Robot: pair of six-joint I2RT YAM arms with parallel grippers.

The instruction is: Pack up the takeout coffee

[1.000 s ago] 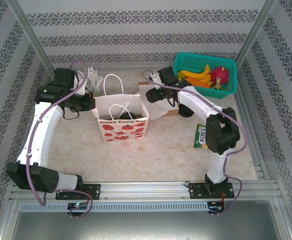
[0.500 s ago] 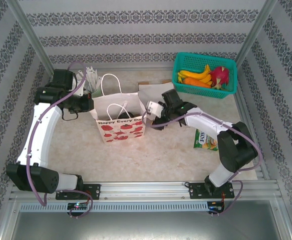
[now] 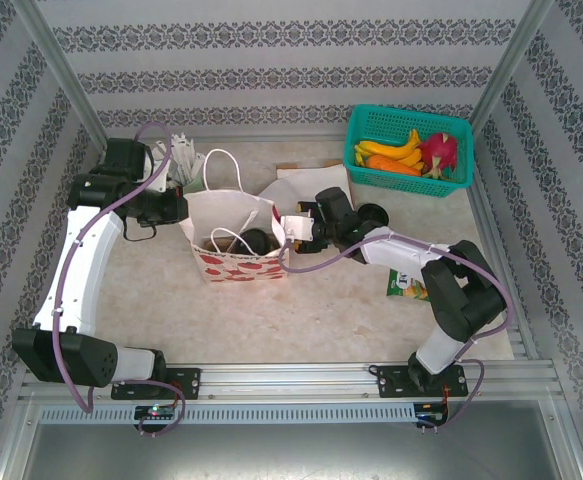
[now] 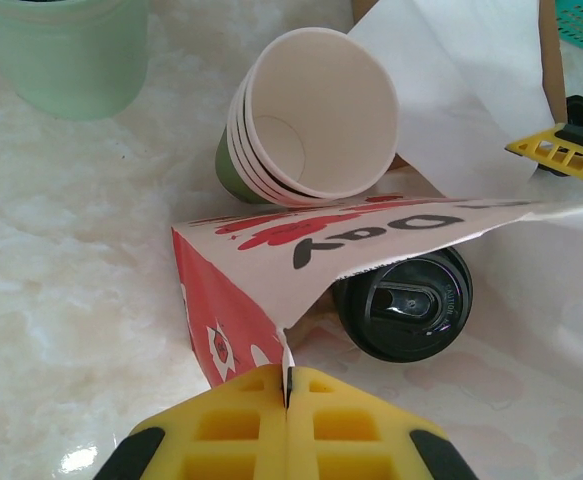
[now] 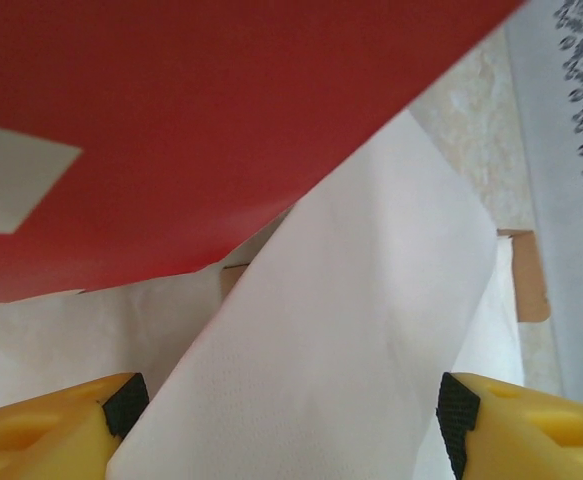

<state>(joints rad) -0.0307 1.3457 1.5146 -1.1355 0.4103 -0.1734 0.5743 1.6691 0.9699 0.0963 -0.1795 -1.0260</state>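
My right gripper eases away from the red side of the bag next and closes on the sheet's white rim. The loose white sheet lies between the gripper's open fingers.
A white paper bag printed with red flowers stands mid-table, its mouth pulled wide. Inside it lies a takeout coffee, its black lid facing up. My left gripper is shut on the bag's left rim. My right gripper is at the bag's right edge, jaws wide apart, with a loose white paper sheet lying between them and the bag's red side wall above. A stack of empty green-sided cups stands upright behind the bag.
A pale green cup of white sticks stands at the back left. A teal basket of fruit sits back right. A dark round thing lies behind the right arm, and a green packet near its elbow.
My right gripper came from the back forward and left to the bag's right edge. The bag's mouth now gapes wider and leans, showing the black lid inside. The left gripper stayed put.
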